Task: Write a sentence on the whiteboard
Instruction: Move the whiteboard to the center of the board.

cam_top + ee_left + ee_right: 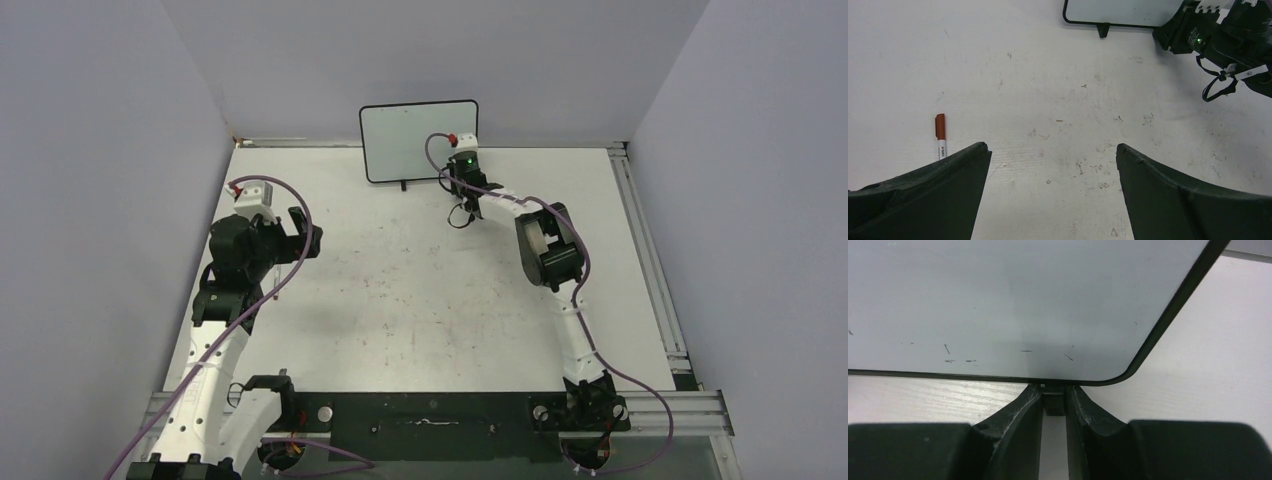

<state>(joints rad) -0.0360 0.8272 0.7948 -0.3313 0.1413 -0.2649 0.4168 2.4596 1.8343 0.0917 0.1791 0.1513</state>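
Observation:
My right gripper pulls the whiteboard back from the table's far edge to the clear middle of the table next and lets go of the whiteboard's foot.
The whiteboard (418,140) stands upright at the table's far edge, white with a thin black frame. Its face (998,300) carries only a few small dark specks; no red sentence shows. My right gripper (462,180) is at the board's lower right corner, and in the right wrist view it (1053,390) is shut on the board's small black foot (1053,404). My left gripper (1050,147) is open and empty, held above the table's left side (300,232). A red-capped marker (940,134) lies on the table just left of its left finger.
The board's other foot (1103,30) rests on the scuffed white table (420,290). Grey walls close in the left, back and right. A metal rail (640,230) runs along the right edge. The right arm's cable loop (1218,87) hangs near the board.

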